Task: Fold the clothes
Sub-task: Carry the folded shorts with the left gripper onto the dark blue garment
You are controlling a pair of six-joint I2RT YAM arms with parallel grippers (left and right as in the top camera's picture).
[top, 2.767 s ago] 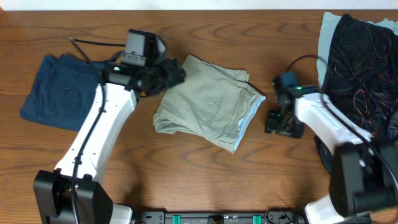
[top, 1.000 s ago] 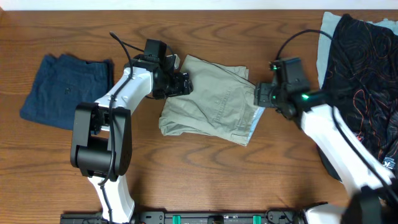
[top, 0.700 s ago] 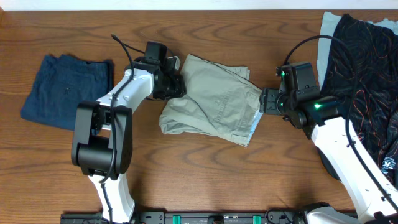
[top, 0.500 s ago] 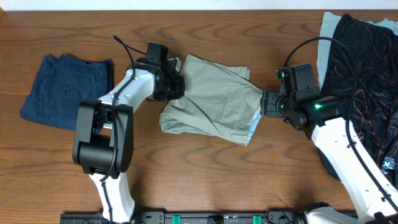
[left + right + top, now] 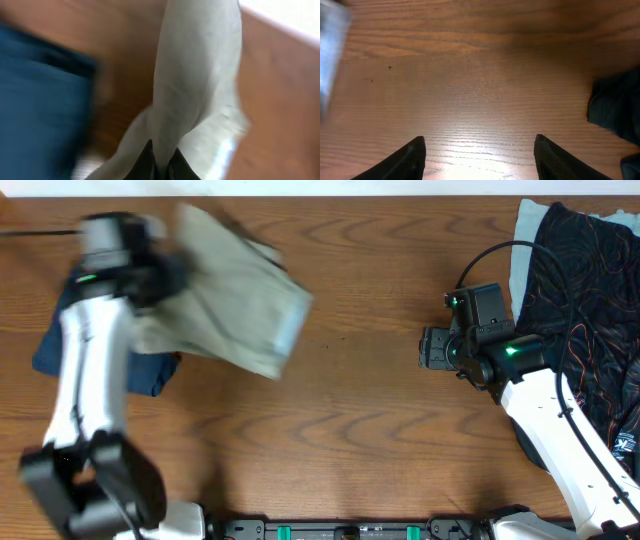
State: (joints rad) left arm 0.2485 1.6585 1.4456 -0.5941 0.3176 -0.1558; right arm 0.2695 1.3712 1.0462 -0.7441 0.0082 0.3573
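My left gripper brings the shorts down and to its left in the overhead view next and releases them, since the dark blue garment (image 5: 60,342) (image 5: 42,102) lies there below.
The folded khaki shorts (image 5: 235,295) hang motion-blurred in the air at the table's upper left, a pale blue waistband edge (image 5: 290,330) at their right corner. My left gripper (image 5: 168,280) is shut on the cloth's left edge. In the left wrist view the black fingertips (image 5: 150,162) pinch a fold of the khaki shorts (image 5: 200,75), which hang away from the jaws. My right gripper (image 5: 430,348) stands open over bare wood at the right, nothing between its fingers (image 5: 412,155).
A folded dark blue garment (image 5: 55,350) lies at the far left, partly under the left arm and the lifted shorts. A pile of dark patterned clothes (image 5: 585,280) on a pale cloth fills the right edge; its dark hem (image 5: 615,105) shows near the right gripper.
The left gripper shut on the shorts' left edge, then swung them fast up and to the left, over the blue garment. The right gripper let the shorts slide away and rose, open.
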